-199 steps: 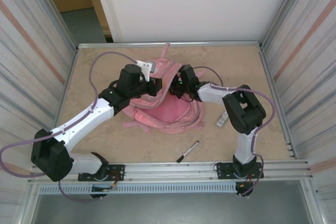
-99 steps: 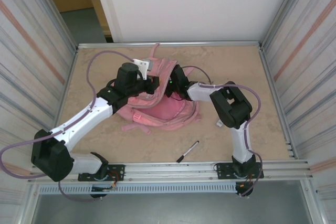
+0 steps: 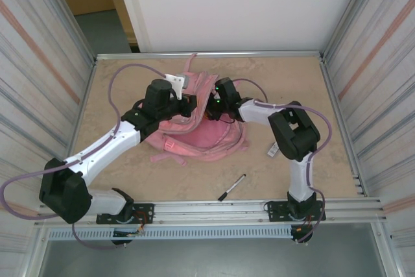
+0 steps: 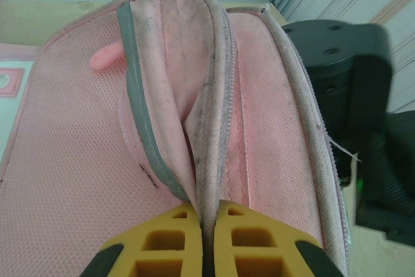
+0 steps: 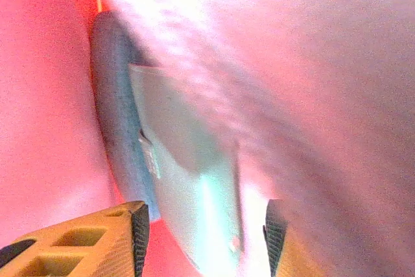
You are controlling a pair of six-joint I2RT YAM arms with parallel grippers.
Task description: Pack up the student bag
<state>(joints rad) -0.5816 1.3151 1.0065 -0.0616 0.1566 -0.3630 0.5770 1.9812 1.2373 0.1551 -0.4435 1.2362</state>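
Next, my left gripper keeps the bag's pale trimmed rim (image 3: 200, 100) (image 4: 209, 189) raised between its fingers while the right gripper pulls out of the bag. Then my left gripper eases toward the bag's opening and releases the bag's rim.
The pink student bag (image 3: 201, 137) lies mid-table with its top opening lifted. My left gripper (image 3: 188, 105) is shut on the pale trimmed rim of that opening (image 4: 209, 215) and holds the flap (image 4: 170, 76) up. From the right, my right gripper (image 3: 211, 109) reaches into the opening; its black body (image 4: 337, 63) shows beside the rim. Inside the bag's pink lining (image 5: 45, 95), the right gripper (image 5: 204, 238) stands open. A flat pale blue-white object with a grey edge (image 5: 188, 180) sits between the spread fingers, with a gap on the right side.
A black pen (image 3: 231, 187) lies on the beige table (image 3: 130, 180) near the front rail. A small white item (image 3: 273, 151) rests beside the right arm's elbow. Metal walls enclose the table on both sides.
The right gripper pushed left into the bag's opening and its jaws spread apart. The left gripper kept its hold on the rim, and the bag shifted slightly left.
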